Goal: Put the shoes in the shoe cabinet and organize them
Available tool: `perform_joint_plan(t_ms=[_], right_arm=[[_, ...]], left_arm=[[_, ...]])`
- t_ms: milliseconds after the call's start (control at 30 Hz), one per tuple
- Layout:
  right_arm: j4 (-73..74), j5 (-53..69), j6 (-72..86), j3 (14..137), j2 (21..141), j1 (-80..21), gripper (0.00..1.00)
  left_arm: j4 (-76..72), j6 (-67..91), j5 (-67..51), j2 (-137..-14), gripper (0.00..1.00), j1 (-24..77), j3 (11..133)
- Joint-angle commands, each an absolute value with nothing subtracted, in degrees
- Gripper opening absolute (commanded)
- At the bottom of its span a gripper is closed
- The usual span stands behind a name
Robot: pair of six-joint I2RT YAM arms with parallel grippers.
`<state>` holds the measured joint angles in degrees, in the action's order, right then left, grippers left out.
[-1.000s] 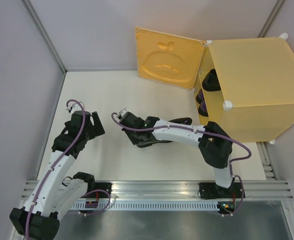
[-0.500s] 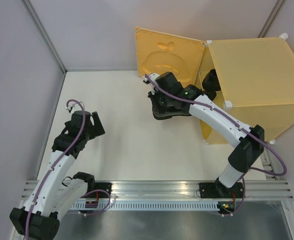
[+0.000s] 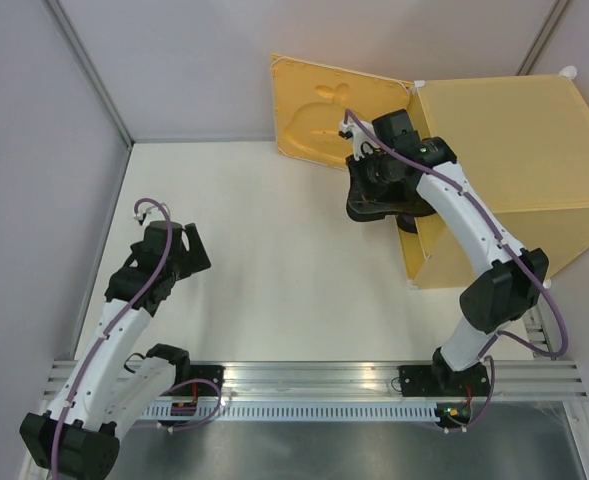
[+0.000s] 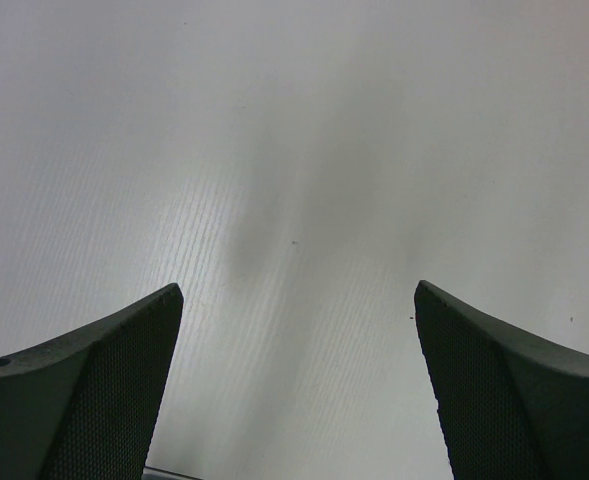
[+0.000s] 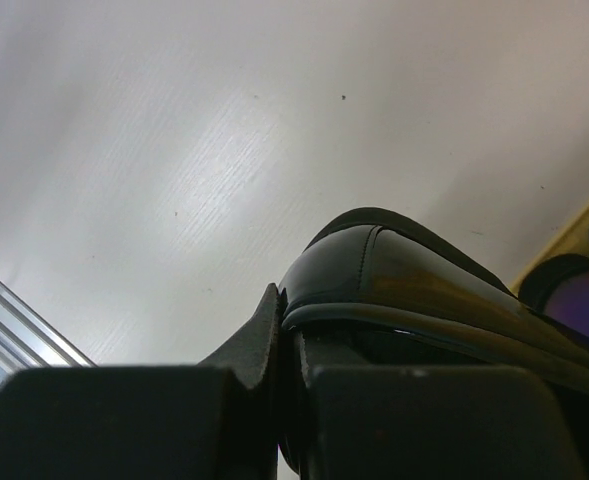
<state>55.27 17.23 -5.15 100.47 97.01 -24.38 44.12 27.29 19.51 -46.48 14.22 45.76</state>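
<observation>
Next, my right gripper should move to the cabinet's open front and release the shoe's rim, since that opening lies to the gripper's right in the top view.
My right gripper (image 3: 372,188) is shut on the rim of a glossy black shoe (image 3: 376,209) and holds it above the table, just left of the open front of the yellow-orange shoe cabinet (image 3: 514,150). In the right wrist view the black shoe (image 5: 414,280) is pinched between the fingers of the right gripper (image 5: 296,345). A purple shoe (image 5: 586,305) shows inside the cabinet at the right edge. The left gripper (image 3: 190,250) stands open over bare table at the left, and the left wrist view shows nothing between its fingers (image 4: 104,385).
The cabinet's door (image 3: 334,115) stands swung open to the left of the opening, behind my right arm. Grey walls close the table at the back and left. A metal rail (image 3: 314,375) runs along the near edge.
My right arm has swung from the middle of the table up and right, carrying the black shoe to the cabinet's opening. The left arm has stayed still.
</observation>
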Motion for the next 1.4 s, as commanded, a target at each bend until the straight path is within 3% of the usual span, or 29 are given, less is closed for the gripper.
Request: perform_joint_plan(t_ms=[0,267,700,900,967,1200,1367], right_arm=[[56.3,19.9,-9.2,106.3,97.3,-21.1,0.01],[60.8,14.2,-10.2,113.0,100.3,-18.5,0.01],[61.2,0.4,-10.4,110.9,99.4,-15.8,0.05],[60.4,-3.8,-9.8,110.0,99.6,-15.5,0.22],[59.9,-5.0,-9.5,108.9,99.7,-15.5,0.22],[59.0,-6.8,-8.0,108.2,98.6,-15.6,0.41],[56.5,-7.8,-5.4,107.8,97.1,-15.6,0.49]], left_arm=[[42.5,25.4,20.0,-46.9,0.99,13.9,45.7],[42.5,25.3,19.8,-47.4,0.98,13.9,45.8],[42.5,25.1,19.2,-48.4,0.98,13.9,45.9],[42.3,25.0,19.2,-48.4,0.98,13.9,45.9],[42.4,25.1,19.2,-48.5,0.98,13.9,45.9],[42.3,25.0,18.9,-48.5,0.98,13.9,45.8],[42.3,25.0,18.9,-48.4,0.98,13.9,45.8]])
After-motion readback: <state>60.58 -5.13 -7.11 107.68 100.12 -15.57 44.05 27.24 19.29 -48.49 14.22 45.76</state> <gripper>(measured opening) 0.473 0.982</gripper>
